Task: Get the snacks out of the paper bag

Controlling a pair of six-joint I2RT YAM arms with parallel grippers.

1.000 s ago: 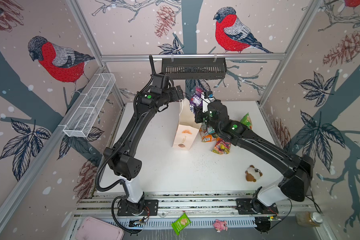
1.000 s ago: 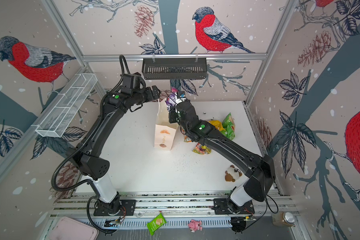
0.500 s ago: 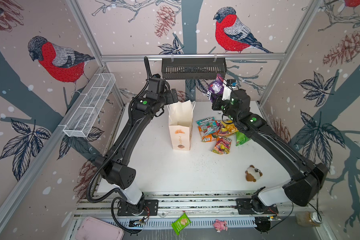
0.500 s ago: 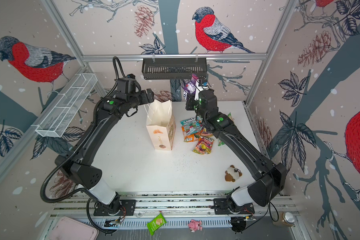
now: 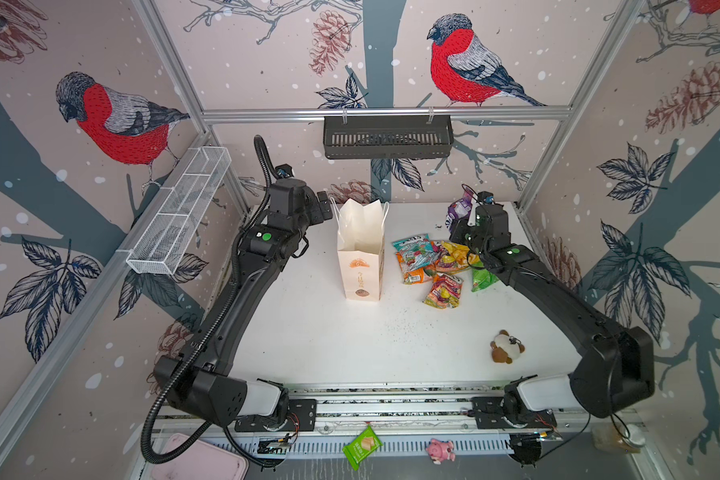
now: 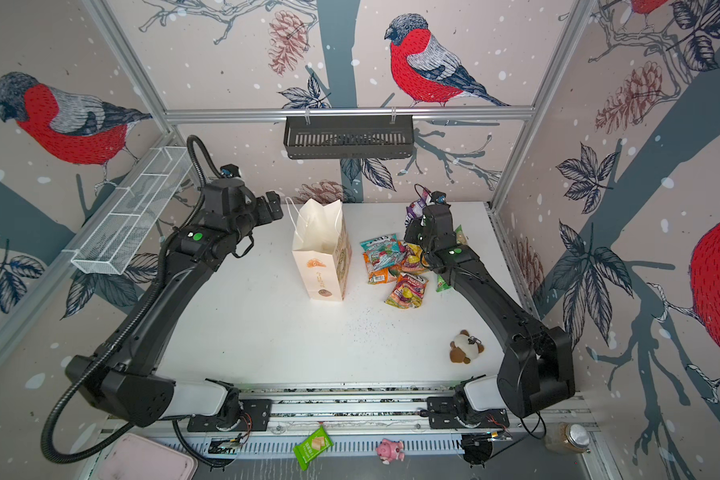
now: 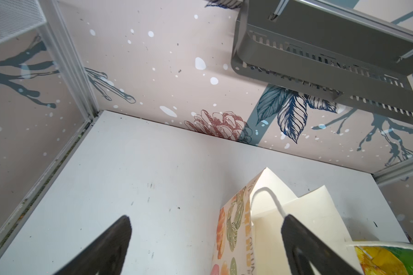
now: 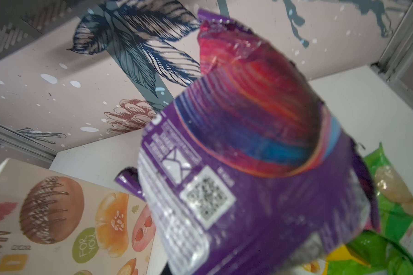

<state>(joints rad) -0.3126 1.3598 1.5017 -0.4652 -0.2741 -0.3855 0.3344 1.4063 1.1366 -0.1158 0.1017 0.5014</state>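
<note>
The far edge of the pile lies below my right gripper, so I next need to move the gripper down there and release the purple snack packet.
The paper bag stands upright and open-topped at mid-table, its pastry prints showing in the wrist views. My right gripper is shut on a purple snack packet, held above the table's back right; the packet hides its fingers. Several snacks, teal, orange, yellow and green, lie in a pile right of the bag, under that arm. My left gripper is open just left of the bag's rim, holding nothing.
A brown-and-white plush toy lies at the table's front right. A black basket hangs on the back wall, a white wire shelf on the left wall. Off the table's front lie a green wafer packet and a pink pig.
My right gripper carried the purple packet from over the bag's mouth rightward to the back right. The bag went from tilted to upright, and my left gripper drew back to its left.
</note>
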